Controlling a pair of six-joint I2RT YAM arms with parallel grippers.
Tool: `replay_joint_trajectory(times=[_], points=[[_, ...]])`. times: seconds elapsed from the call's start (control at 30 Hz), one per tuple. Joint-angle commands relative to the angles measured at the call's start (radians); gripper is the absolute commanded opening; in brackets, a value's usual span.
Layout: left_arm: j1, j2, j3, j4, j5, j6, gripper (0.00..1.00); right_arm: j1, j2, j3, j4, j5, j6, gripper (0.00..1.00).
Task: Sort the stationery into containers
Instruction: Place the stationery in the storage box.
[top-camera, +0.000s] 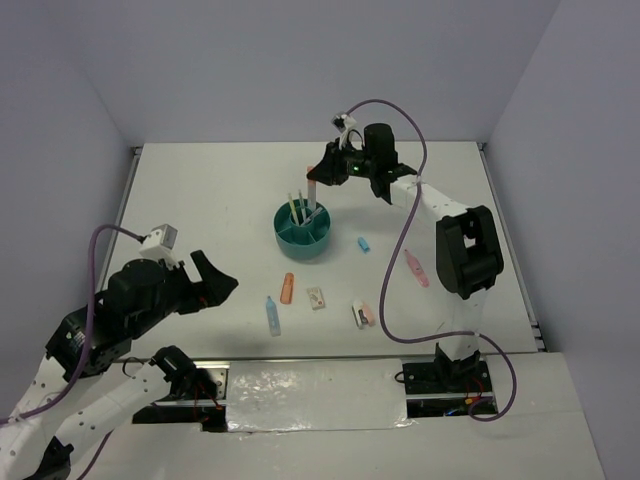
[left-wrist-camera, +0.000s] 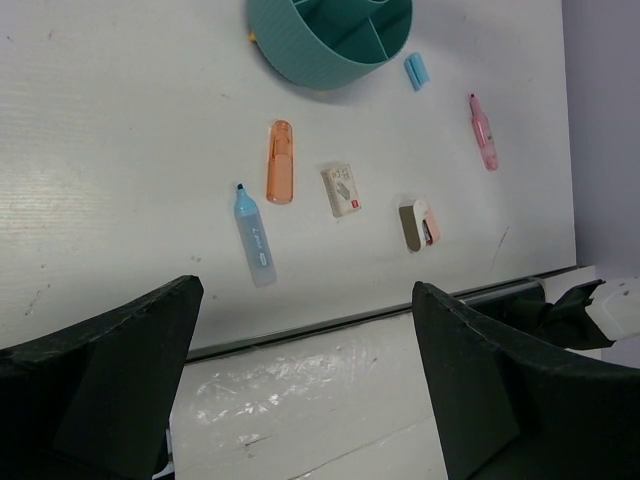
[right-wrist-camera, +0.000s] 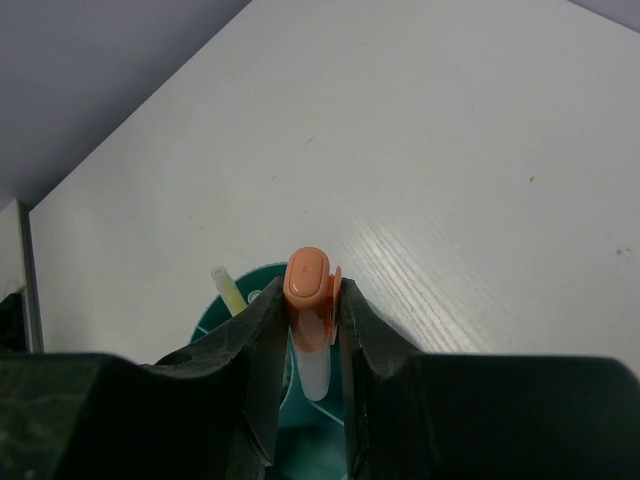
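The light-blue marker lies loose below my left gripper, to its right in the top view. I should next move my left gripper across and down onto the light-blue marker's pale body (top-camera: 274, 321) (left-wrist-camera: 257, 250).
The teal organiser bowl (top-camera: 304, 232) stands mid-table with a yellow pencil (top-camera: 294, 209) and thin pens upright in it. My right gripper (top-camera: 320, 178) hangs over the bowl's far rim, shut on an orange-capped marker with a white body (right-wrist-camera: 309, 285), which points down at the bowl (right-wrist-camera: 310, 430). Loose on the table lie an orange marker (left-wrist-camera: 280, 162), a light-blue marker (left-wrist-camera: 253, 236), a small white piece (left-wrist-camera: 341, 190), a pink-and-grey piece (left-wrist-camera: 417, 224), a small blue piece (left-wrist-camera: 416, 71) and a pink marker (left-wrist-camera: 483, 132). My left gripper (top-camera: 215, 285) stands open and holds nothing, left of the loose items.
A metal strip and a shiny taped plate (top-camera: 300, 385) run along the near table edge between the arm bases. Grey walls close the table on the left, back and right. The right arm's purple cable (top-camera: 400, 250) droops over the table's right side.
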Motion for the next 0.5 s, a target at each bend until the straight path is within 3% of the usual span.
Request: replay_joint_trajectory(times=[0.0, 0.33, 0.37, 0.47], points=[[0.000, 0.013, -0.003, 0.031, 0.010, 0.013, 0.99, 0.002, 0.007, 0.057, 0.022, -0.006, -0.002, 0.29], [0.000, 0.049, -0.025, 0.076, 0.022, 0.058, 0.99, 0.003, -0.024, 0.031, 0.024, -0.014, -0.015, 0.43], [0.000, 0.058, -0.026, 0.080, 0.025, 0.062, 0.99, 0.003, -0.026, 0.025, 0.024, -0.014, -0.015, 0.48], [0.000, 0.075, -0.028, 0.097, 0.028, 0.078, 0.99, 0.000, -0.042, 0.015, 0.024, -0.007, -0.010, 0.49]])
